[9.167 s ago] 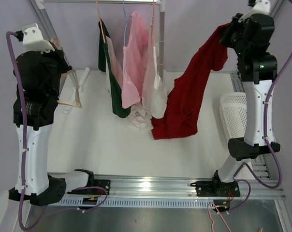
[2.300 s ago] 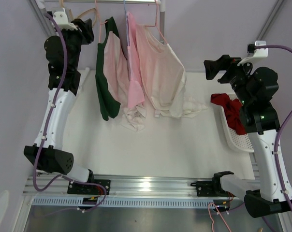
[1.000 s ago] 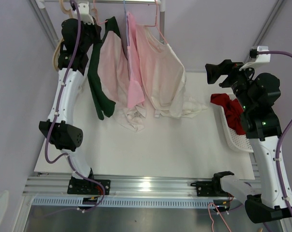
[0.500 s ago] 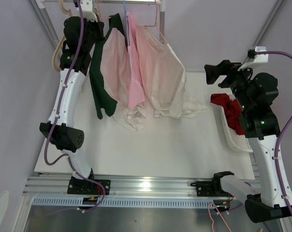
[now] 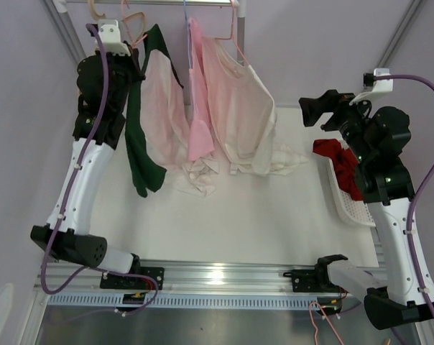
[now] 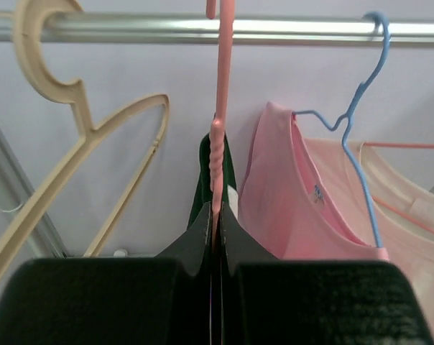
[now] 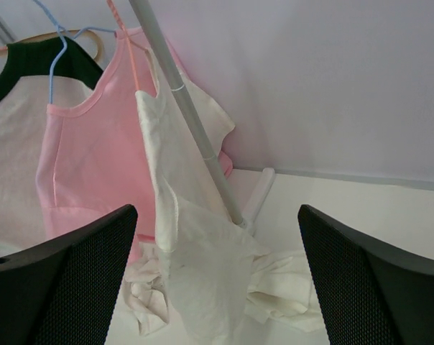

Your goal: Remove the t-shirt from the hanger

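Observation:
The robot's right gripper will next move across to the left in the top view and back onto the edge of the near green sleeve, because that sleeve hangs free.
A white t-shirt with dark green sleeves [image 5: 144, 136] hangs from a pink hanger [image 6: 218, 86] lifted off the metal rail [image 6: 131, 26]. My left gripper [image 6: 217, 213] is shut on that hanger's twisted neck, just above the green collar [image 6: 229, 172]. From above, the left gripper [image 5: 129, 63] sits at the shirt's left shoulder, near the rail's left end. My right gripper [image 5: 314, 111] hovers open and holds nothing, to the right of the rack. In its wrist view the right gripper [image 7: 217, 280] faces the hanging clothes.
A pink t-shirt [image 5: 200, 108] on a blue hanger [image 6: 361, 129] and a cream t-shirt [image 5: 240, 115] hang further right. An empty beige hanger [image 6: 80, 144] hangs at the left. Crumpled pale cloth [image 5: 200, 174] lies below. A red shirt [image 5: 339, 162] fills the white basket [image 5: 350, 208]. The rack post [image 7: 195, 136] stands behind.
My left arm has moved in to the rail, drawing the pink hanger and the green-sleeved t-shirt leftward away from the pink one. The right arm has put the red shirt in the basket.

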